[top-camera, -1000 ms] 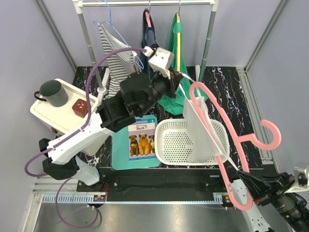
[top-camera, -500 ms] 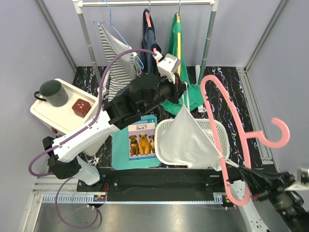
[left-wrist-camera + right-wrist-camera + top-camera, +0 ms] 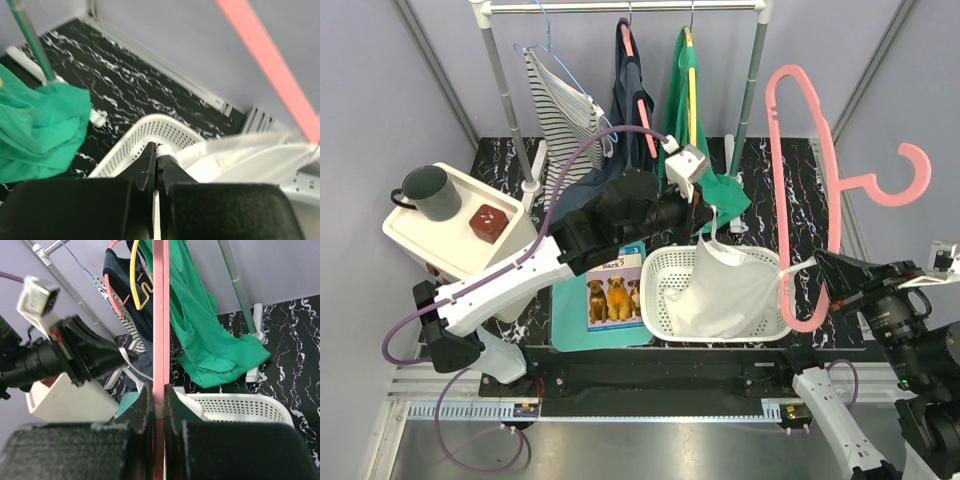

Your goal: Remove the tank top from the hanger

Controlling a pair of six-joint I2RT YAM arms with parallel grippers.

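Note:
The hanger (image 3: 798, 150) will go sideways next. My right gripper will carry it to the gripper's left in the top view, over the basket's end under the stretched cloth strip (image 3: 770, 318), and let go.
The white tank top (image 3: 725, 290) hangs down into the white basket (image 3: 660, 300). My left gripper (image 3: 712, 212) is shut on its strap above the basket's far rim; in the left wrist view the jaws (image 3: 157, 150) pinch the white cloth (image 3: 235, 160). My right gripper (image 3: 828, 272) is shut on the pink hanger (image 3: 798, 150) and holds it upright to the right of the basket. A thin strip of the top still stretches to the hanger's lower end. In the right wrist view the pink bar (image 3: 160, 315) runs up between the closed jaws (image 3: 160, 390).
A clothes rack (image 3: 620, 8) at the back holds a striped top (image 3: 558, 110), a dark garment (image 3: 632, 90) and a green garment (image 3: 705, 120). A white box (image 3: 430, 235) with a dark mug (image 3: 430, 192) stands left. A dog book (image 3: 613, 285) lies beside the basket.
My right gripper has swung the pink hanger up and to the upright. My left gripper moved right and down with the strap, and the white top has slid down into the basket.

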